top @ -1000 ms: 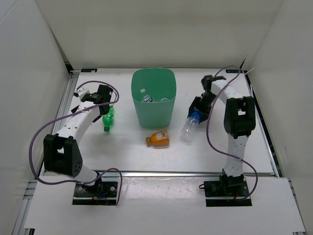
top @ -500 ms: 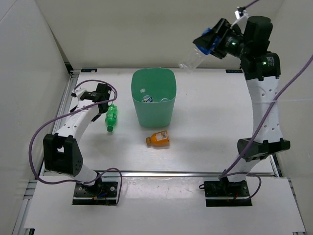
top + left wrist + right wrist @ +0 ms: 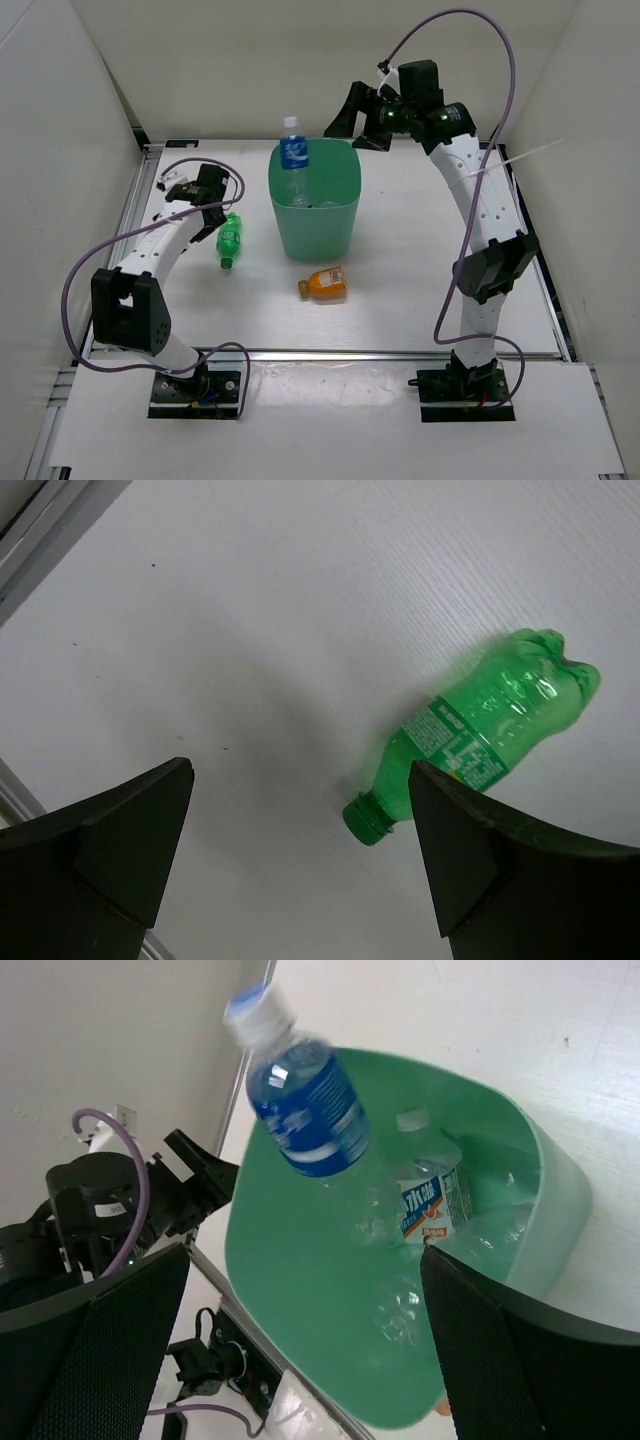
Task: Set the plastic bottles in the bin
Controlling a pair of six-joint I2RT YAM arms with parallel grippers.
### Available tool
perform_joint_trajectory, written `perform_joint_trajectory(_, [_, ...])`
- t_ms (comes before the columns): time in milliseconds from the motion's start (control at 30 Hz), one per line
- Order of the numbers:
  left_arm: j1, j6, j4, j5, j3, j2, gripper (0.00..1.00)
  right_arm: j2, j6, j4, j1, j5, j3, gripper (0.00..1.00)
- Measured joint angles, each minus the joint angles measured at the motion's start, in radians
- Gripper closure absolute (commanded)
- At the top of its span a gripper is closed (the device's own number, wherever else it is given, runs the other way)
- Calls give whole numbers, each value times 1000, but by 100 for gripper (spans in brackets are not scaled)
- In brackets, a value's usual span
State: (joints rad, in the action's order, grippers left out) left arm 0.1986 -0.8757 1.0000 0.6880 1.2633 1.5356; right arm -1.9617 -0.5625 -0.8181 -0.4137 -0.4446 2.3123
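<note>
The green bottle (image 3: 490, 730) is below my open left gripper and to its right in the top view, so I should lower my fingers that way around the green bottle's label.
The mint-green bin (image 3: 318, 236) stands mid-table. A clear blue-labelled bottle (image 3: 293, 153) is upright at its far-left rim, cap up, lower end inside the mouth, touched by no gripper. My right gripper (image 3: 345, 118) hovers open just right of it, above the bin. From the right wrist, that bottle (image 3: 300, 1095) drops between the open fingers (image 3: 120, 1330) into the bin (image 3: 300, 1360), where a white/red-labelled bottle (image 3: 432, 1195) lies. My left gripper (image 3: 300, 810) is open above the green bottle (image 3: 490, 730), which lies flat on the table (image 3: 229, 240). The orange bottle (image 3: 325, 283) lies in front of the bin.
White walls enclose the table on three sides. A metal rail (image 3: 330, 354) runs along the near edge, with both arm bases below it. The left arm's purple cable (image 3: 75, 290) loops beside its base.
The right arm swung left from high at the back right to over the bin. Its jaws opened and let go of the blue-labelled bottle, which now falls into the bin. The left arm barely moved.
</note>
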Motion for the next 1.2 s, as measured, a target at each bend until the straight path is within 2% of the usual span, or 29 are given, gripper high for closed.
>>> perform_joint_trajectory(267, [0, 70, -93, -114, -14, 49, 0, 129, 18, -5, 20, 51, -7, 0])
perform_joint_trajectory(467, [0, 109, -156, -183, -22, 161, 0, 278, 24, -3, 74, 53, -50, 0])
perform_joint_trajectory(667, [0, 119, -185, -220, -10, 292, 0, 307, 45, -15, 86, 53, -86, 0])
perform_joint_trajectory(800, [0, 121, -190, -236, 59, 368, 0, 305, 54, -48, 86, 58, -111, 0])
perform_joint_trajectory(933, [-3, 124, -208, -249, 107, 408, 15, 306, 65, -56, 86, 67, -117, 0])
perform_joint_trajectory(967, [-5, 124, -212, -255, 110, 415, 29, 306, 67, -56, 86, 70, -119, 0])
perform_joint_trajectory(1033, [-8, 126, -215, -264, 111, 424, 40, 308, 71, -56, 86, 76, -124, 0])
perform_joint_trajectory(1067, [-10, 125, -214, -265, 111, 425, 42, 308, 73, -56, 86, 77, -128, 0])
perform_joint_trajectory(1200, [-17, 125, -216, -271, 111, 424, 68, 309, 73, -63, 86, 84, -132, 0])
